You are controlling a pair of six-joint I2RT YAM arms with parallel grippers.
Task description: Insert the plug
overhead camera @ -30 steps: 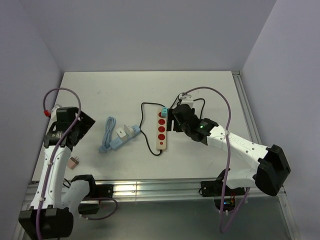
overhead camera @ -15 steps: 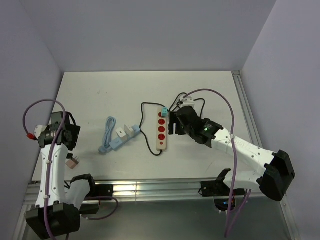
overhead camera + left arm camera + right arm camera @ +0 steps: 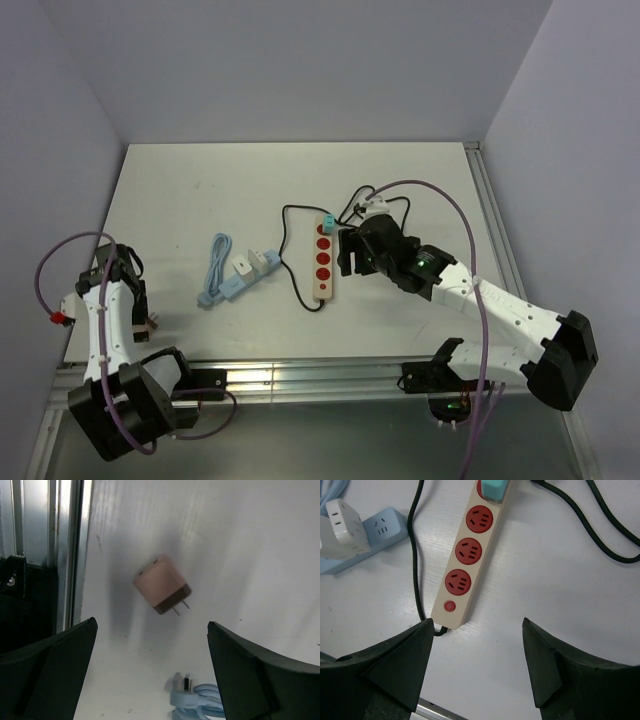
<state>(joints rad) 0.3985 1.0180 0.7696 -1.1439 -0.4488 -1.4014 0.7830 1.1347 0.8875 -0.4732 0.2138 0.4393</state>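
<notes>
The plug lies on the tabletop below my left gripper, so the gripper needs to come down around the body of the pink cube plug (image 3: 161, 585), with one fingertip on each side.
A pink cube plug (image 3: 161, 585) lies on its side on the white table, prongs pointing right; it also shows near the table's front left edge in the top view (image 3: 150, 322). My left gripper (image 3: 151, 625) is open and empty above it, apart from it; it also shows in the top view (image 3: 133, 295). A beige power strip (image 3: 470, 560) with red sockets carries a teal plug (image 3: 494, 487) in its far socket, and three sockets are free. My right gripper (image 3: 476, 622) is open and empty, just right of the strip (image 3: 323, 258) in the top view (image 3: 346, 252).
A blue power strip (image 3: 245, 276) with a white adapter (image 3: 342, 527) and a coiled blue cable (image 3: 215, 262) lie left of the beige strip. A blue plug end (image 3: 187, 697) lies near my left gripper. Black cable (image 3: 415, 555) loops round the beige strip. A metal rail (image 3: 67, 555) borders the front edge.
My left arm has swung down and toward the front left corner, ending over the pink plug. My right arm has moved slightly toward the front and right beside the strip.
</notes>
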